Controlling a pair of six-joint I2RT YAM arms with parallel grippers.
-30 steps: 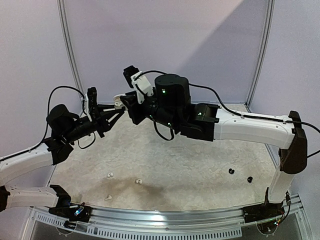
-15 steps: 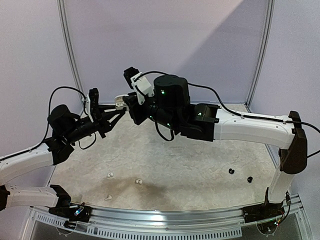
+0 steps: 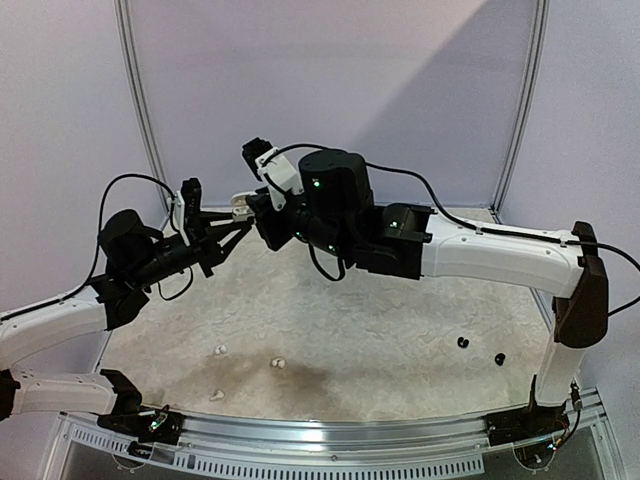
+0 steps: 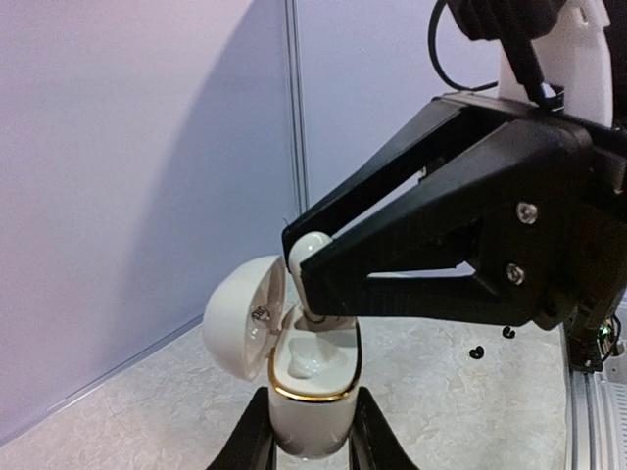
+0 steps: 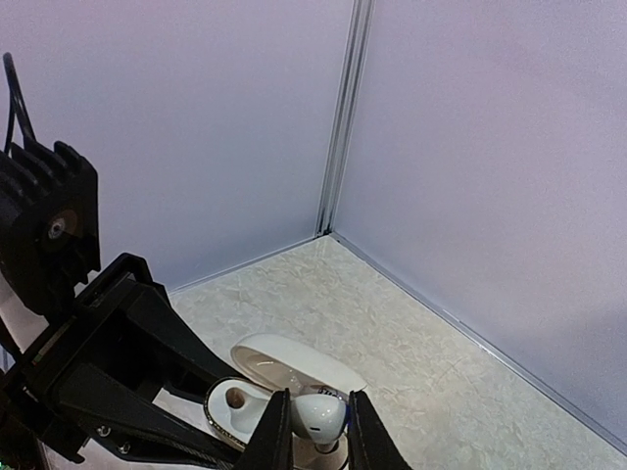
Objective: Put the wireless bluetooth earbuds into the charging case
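Bare tabletop between the white and black earbuds lies below and back of my right gripper, so next I leave the case (image 3: 240,201), swing down there and release the earbud.
A white charging case (image 4: 310,392) with a gold rim stands upright between the fingers of my left gripper (image 4: 312,439), which is shut on its body. Its lid (image 4: 240,315) hangs open to the left. My right gripper (image 5: 317,438) is shut on a white earbud (image 5: 320,412), whose stem points down into the case's far socket. The near socket (image 4: 306,362) shows bare. In the top view both grippers meet in the air at the back left, around the case (image 3: 240,201).
Three loose white earbuds (image 3: 219,350) (image 3: 278,362) (image 3: 216,395) lie on the table at the front left. Two black earbuds (image 3: 462,342) (image 3: 499,358) lie at the right. Lilac walls close the back and sides.
Both arms have drifted slightly down and towards each other. The grips on the case and the earbud are unchanged.
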